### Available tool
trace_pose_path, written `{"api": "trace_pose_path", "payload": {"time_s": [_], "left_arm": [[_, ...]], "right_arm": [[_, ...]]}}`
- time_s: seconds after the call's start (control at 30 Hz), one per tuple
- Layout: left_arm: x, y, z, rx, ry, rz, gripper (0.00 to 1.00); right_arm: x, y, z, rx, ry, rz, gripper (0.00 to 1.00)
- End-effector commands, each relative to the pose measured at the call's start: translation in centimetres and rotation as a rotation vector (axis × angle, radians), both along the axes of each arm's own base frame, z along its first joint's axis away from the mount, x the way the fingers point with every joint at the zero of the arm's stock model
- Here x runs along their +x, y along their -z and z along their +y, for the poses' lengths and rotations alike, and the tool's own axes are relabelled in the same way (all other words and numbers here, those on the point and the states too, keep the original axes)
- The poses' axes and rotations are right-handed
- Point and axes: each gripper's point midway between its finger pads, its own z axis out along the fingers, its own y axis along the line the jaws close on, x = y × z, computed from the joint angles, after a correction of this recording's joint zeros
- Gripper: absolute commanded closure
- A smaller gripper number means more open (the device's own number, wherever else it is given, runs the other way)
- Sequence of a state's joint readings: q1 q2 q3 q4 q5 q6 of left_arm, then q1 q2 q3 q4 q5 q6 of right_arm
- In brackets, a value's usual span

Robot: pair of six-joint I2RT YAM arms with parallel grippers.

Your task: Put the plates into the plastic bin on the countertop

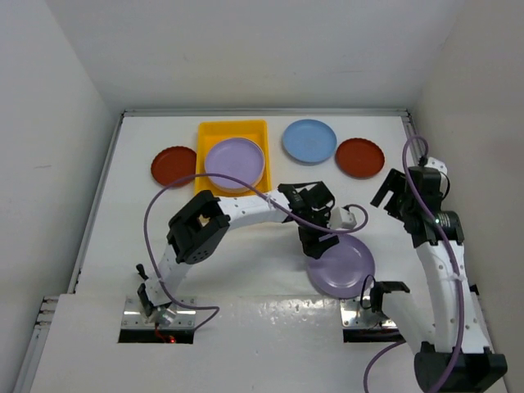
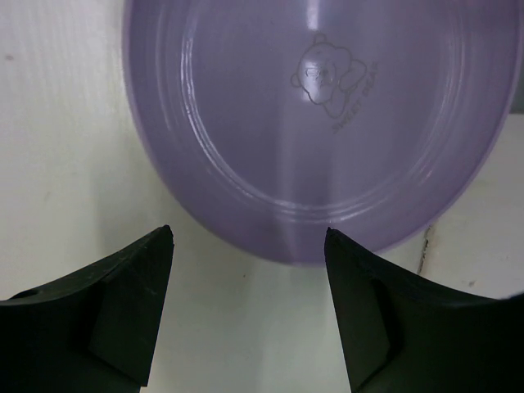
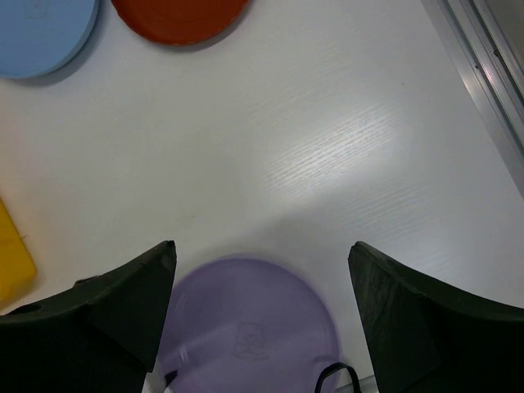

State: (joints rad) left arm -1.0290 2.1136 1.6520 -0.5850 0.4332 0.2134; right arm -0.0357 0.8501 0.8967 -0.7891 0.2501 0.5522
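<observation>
Next, my left gripper lowers to the front lilac plate's rim on the side facing the yellow bin, since its open fingers stop just short.
A lilac plate lies on the white countertop near the front; it also shows in the left wrist view and the right wrist view. My left gripper is open and empty, its fingertips just short of this plate's rim. Another lilac plate lies in the yellow plastic bin. A light blue plate and two dark red plates lie on the countertop. My right gripper is open and empty, held above the countertop.
Metal rails run along the countertop's edges. White walls stand on the left, back and right. A corner of the yellow bin, the light blue plate and a dark red plate show in the right wrist view.
</observation>
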Motion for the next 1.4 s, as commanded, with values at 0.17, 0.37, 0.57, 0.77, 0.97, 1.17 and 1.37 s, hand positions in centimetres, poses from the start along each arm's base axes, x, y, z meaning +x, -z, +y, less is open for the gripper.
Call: {"api": "trace_pose_path", "payload": {"time_s": [0.17,0.37,0.57,0.77,0.97,1.17,1.37], "left_arm": [[1.1,6.7,-0.4,0.135,-0.151,-0.021,0.35],[0.9,5.1,0.0,0.113,-0.139,0.048,0.96],[5.8,-3.6,0.2,-0.07,-0.172,0.09,1.0],[14.7,-15.6,3.4,-0.289,-0.248,-0.092,1.0],[24.5,-20.3,13.8,-0.321,-0.525,-0.242,1.0],[31.8,-20.8,27.3,-0.27,-0.883,-0.283,1.0],[34.0,-15.8,33.2,-0.18,-1.052,-0.209,1.0]], "right_arm": [[-2.0,0.2,0.9,0.011,-0.033,-0.001,0.16],[-2.0,0.5,2.2,0.024,-0.095,-0.001,0.16],[-0.8,0.7,2.8,0.05,-0.113,-0.005,0.15],[2.1,-0.3,3.1,0.092,-0.106,-0.036,0.14],[6.7,-1.1,2.8,0.156,-0.066,-0.092,0.14],[11.8,-0.7,6.2,0.189,-0.16,-0.087,0.18],[17.5,0.2,10.4,0.19,-0.269,-0.013,0.18]]}}
